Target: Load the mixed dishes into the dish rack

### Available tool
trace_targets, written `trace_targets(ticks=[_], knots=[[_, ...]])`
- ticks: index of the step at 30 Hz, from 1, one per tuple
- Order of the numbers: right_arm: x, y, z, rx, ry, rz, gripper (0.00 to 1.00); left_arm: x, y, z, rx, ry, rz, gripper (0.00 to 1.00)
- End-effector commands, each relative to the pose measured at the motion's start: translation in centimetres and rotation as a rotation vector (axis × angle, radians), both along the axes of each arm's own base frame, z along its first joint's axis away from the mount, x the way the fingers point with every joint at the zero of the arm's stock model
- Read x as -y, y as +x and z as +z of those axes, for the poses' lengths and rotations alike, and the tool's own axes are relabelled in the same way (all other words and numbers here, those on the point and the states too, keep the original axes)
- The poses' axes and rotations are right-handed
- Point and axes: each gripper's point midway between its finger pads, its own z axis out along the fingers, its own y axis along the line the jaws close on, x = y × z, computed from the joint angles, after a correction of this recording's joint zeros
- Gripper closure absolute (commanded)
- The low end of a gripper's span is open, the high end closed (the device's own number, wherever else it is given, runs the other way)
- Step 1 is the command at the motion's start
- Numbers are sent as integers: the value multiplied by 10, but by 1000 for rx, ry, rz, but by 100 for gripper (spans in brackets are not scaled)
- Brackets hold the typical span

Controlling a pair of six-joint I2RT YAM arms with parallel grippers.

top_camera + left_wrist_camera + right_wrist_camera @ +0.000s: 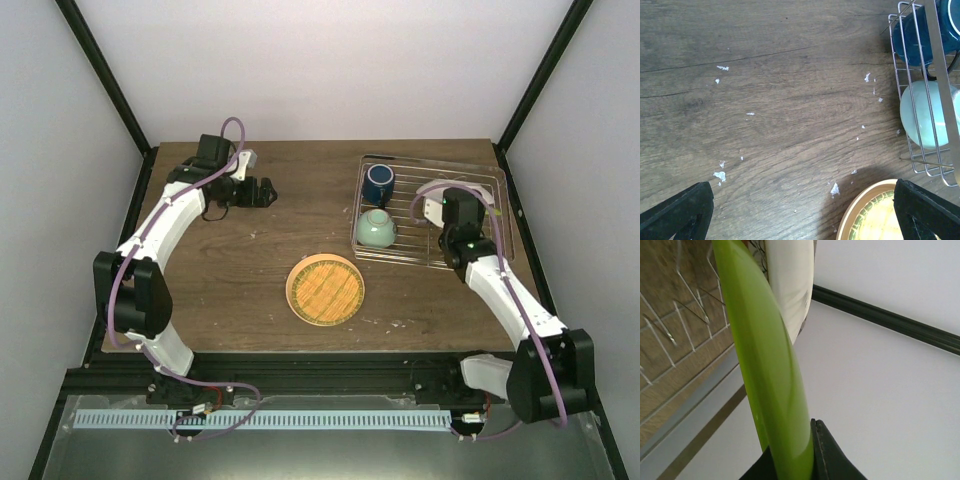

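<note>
The rack slot beside the white plate is below my right gripper, so I will lower the green plate, already on edge, slightly outward into it and release.
The wire dish rack stands at the table's right. A dark blue mug and a mint-green bowl sit in its left side; both also show in the left wrist view, mug and bowl. My right gripper hangs over the rack. In the right wrist view it is shut on the rim of a bright green plate held on edge, close beside a white plate. The orange woven plate lies flat mid-table. My left gripper is open and empty at the back left.
In the left wrist view the open fingers frame bare wood with white flecks, the woven plate's rim and the rack's left edge. Rack wires show beside the green plate. White walls and black frame posts surround the table.
</note>
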Motion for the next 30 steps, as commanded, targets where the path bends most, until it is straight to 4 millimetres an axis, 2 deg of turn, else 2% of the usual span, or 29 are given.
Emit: trace_targets(ticks=[1,18,30], knots=[[17,18,38,137,-49,-22,99,0,0,5,19,3,0,0],[17,60,27,149,-26,19,99,-5,2,0,14,30,13,0],[14,60,-2,99,12,26,99,-6,3,-2,11,33,15,0]])
